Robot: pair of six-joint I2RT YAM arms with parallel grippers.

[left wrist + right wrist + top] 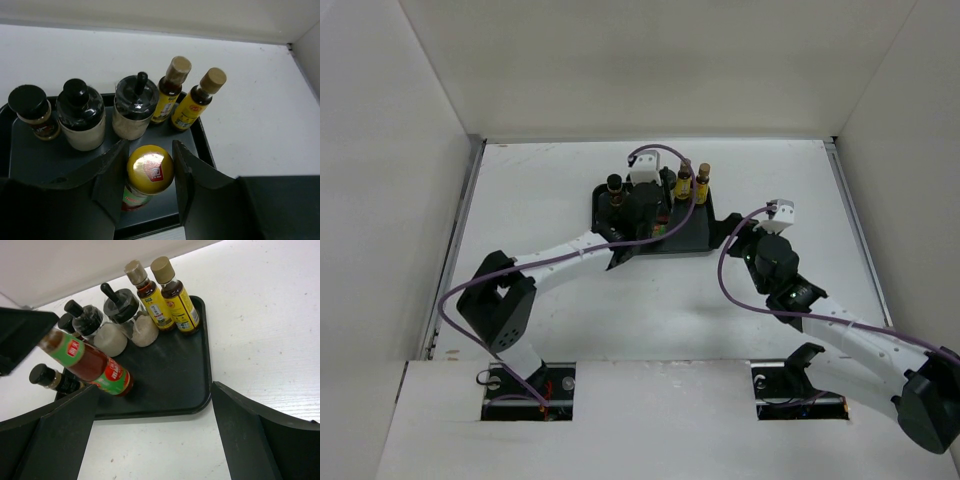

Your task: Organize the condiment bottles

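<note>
The red bottle (150, 169) is to be released where its base has clear room, so my left gripper should move slightly down over the tray's open bottom before the white bottles and let go there.
The red bottle (150, 169) with green label and yellow cap stands on the black tray (35, 160) near its front edge. My left gripper (150, 176) is shut on its cap. Behind it in a row stand a short dark jar (35, 112), two white black-capped bottles (82, 117) (134, 107) and two slim amber bottles (170, 87) (197, 100). In the right wrist view the red bottle (87, 362) shows beside a second dark jar (52, 379). My right gripper (155, 435) is open and empty over the table, off the tray's near right corner (200, 400).
White walls enclose the table on the left, back and right. In the top view the tray (705, 235) lies at mid-back with the left gripper (645, 205) over it and the right gripper (740, 235) at its right edge.
</note>
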